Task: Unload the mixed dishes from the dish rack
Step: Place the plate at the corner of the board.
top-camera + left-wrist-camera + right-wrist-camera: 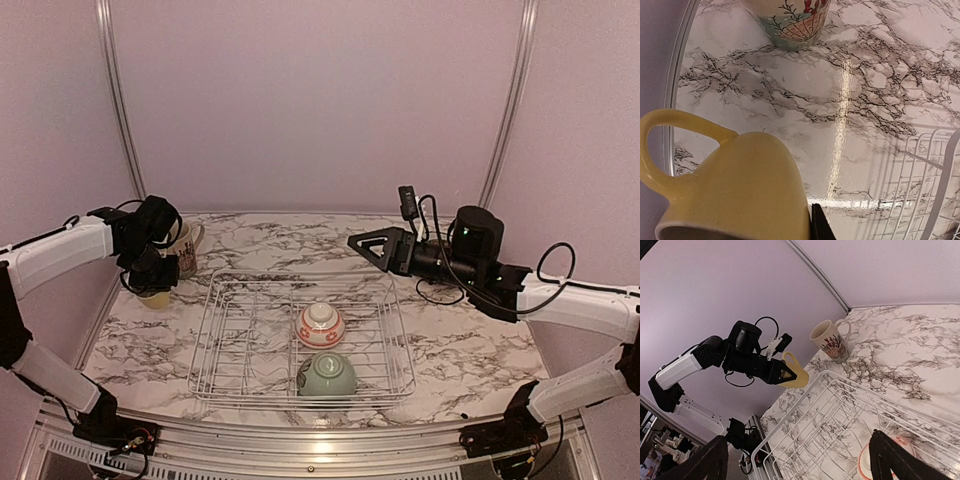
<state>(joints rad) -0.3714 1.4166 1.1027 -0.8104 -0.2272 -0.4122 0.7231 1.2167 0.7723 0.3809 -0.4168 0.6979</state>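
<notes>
The bare marble beside the rack is clear of dishes below my left gripper, so next I need to lower the small yellow cup (155, 297) there and release it.
The wire dish rack (206, 330) sits mid-table. Inside it are an upturned white-and-red bowl (320, 324) and, nearer the front, a pale green bowl (327, 375). My left gripper (158, 275) is shut on the small yellow cup (155, 297), holding it tilted just left of the rack and low over the table. In the left wrist view the yellow cup (735, 185) fills the bottom left, against one dark finger (821, 227). The cream patterned mug (188, 248) stands upright behind it. My right gripper (372, 245) hangs open and empty above the rack's back right corner.
The right wrist view looks across the rack (840, 405) to the left gripper (785, 374), the yellow cup (796, 374) and the mug (830, 340). The white-and-red bowl (864, 467) shows beside a right finger (890, 455). Pink walls enclose the table.
</notes>
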